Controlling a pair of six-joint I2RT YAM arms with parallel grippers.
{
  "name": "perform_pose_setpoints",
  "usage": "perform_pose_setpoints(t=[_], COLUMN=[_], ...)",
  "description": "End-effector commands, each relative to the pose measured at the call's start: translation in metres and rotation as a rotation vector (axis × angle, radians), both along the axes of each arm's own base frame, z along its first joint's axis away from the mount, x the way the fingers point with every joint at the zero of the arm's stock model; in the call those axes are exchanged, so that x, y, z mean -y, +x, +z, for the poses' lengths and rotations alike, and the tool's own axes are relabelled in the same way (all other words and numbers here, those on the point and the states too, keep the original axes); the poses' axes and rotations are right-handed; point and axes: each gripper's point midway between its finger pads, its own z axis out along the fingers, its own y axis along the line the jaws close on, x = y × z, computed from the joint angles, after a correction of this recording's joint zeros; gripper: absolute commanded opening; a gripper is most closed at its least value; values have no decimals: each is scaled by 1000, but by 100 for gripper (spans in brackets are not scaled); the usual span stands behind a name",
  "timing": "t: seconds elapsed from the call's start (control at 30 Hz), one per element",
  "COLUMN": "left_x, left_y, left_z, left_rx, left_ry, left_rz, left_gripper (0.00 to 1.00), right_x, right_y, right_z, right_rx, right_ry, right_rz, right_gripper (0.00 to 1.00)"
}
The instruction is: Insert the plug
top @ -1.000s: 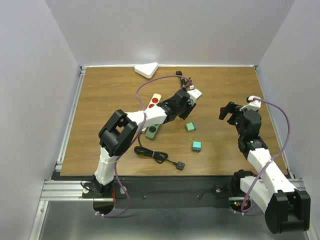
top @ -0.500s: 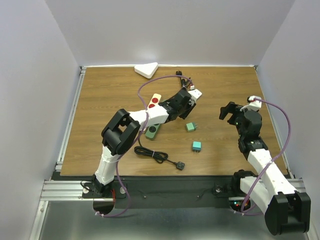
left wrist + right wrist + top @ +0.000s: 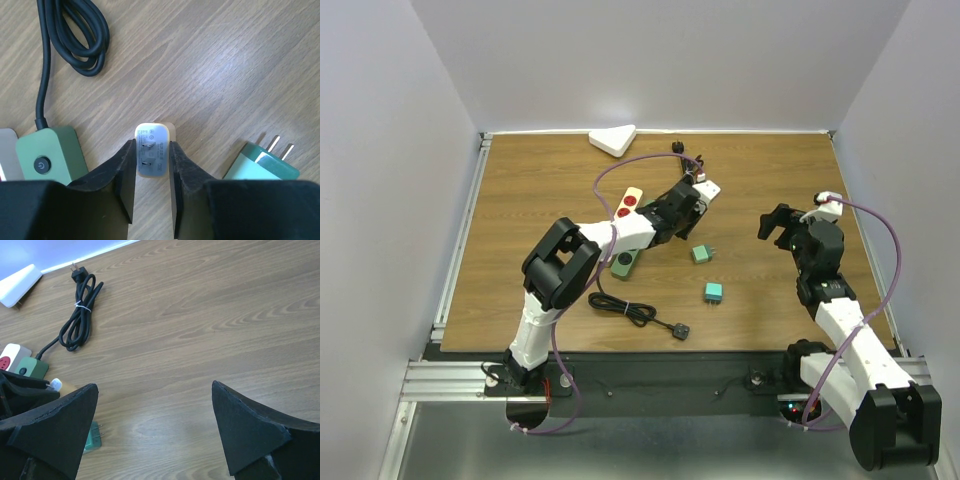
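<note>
My right gripper moves to the left in the top view next and tilts onto the plug's tan end, because it juts past my left gripper's fingers.
A yellow two-prong plug with a white prong face (image 3: pixel 152 150) sits between my left gripper's (image 3: pixel 152 172) fingers, which press on both its sides just above the wood; it also shows in the right wrist view (image 3: pixel 56 384). The power strip has a green switch end (image 3: pixel 47 157) just left of the plug. In the top view the green strip (image 3: pixel 624 262) runs under the left arm, beside a separate cream strip with red sockets (image 3: pixel 632 199). My left gripper (image 3: pixel 682 213) is beside it. My right gripper (image 3: pixel 778 224) is open and empty, held above the table's right side.
A green plug (image 3: pixel 700 253) lies right of the left gripper and shows in the left wrist view (image 3: pixel 260 167). A teal plug (image 3: pixel 713 291) lies nearer. A coiled black cable (image 3: pixel 630 312) lies at the front, another black cord (image 3: pixel 80 315) and a white wedge (image 3: pixel 612 140) at the back.
My left gripper has come down slightly and closed on the yellow plug. The right arm has not moved.
</note>
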Motion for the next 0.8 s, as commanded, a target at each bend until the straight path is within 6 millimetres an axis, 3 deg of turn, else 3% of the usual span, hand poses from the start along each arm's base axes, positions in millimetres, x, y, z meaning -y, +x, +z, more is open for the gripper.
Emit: perform_pose_setpoints(t=[0.0, 0.23, 0.3, 0.4, 0.43, 0.47, 0.5, 0.53, 0.77], left_x=[2, 0, -3, -8, -5, -14, -14, -22, -35], left_y=[-1, -11, -13, -16, -22, -17, -25, -25, -66], left_z=[19, 6, 8, 23, 51, 63, 71, 93, 184], left_rx=[7, -84, -111, -112, -119, -114, -127, -116, -130], left_ry=[-50, -102, -136, -228, -322, -371, -434, -509, -846], left_rz=[-17, -65, -75, -79, -99, -89, -122, -113, -210], left_gripper=[28, 27, 16, 6, 6, 6, 6, 6, 6], right_x=[-2, -9, -17, -52, -63, -81, -91, -108, -146], right_y=[6, 5, 5, 3, 3, -2, -3, -9, -33], right_z=[33, 38, 40, 52, 50, 52, 60, 60, 109], right_rx=[78, 86, 89, 102, 87, 78, 88, 65, 187], right_ry=[4, -5, -9, 23, 53, 89, 115, 169, 377], right_rz=[8, 54, 103, 307, 358, 465, 524, 624, 867], right_gripper=[100, 100, 100, 100, 100, 100, 100, 99, 98])
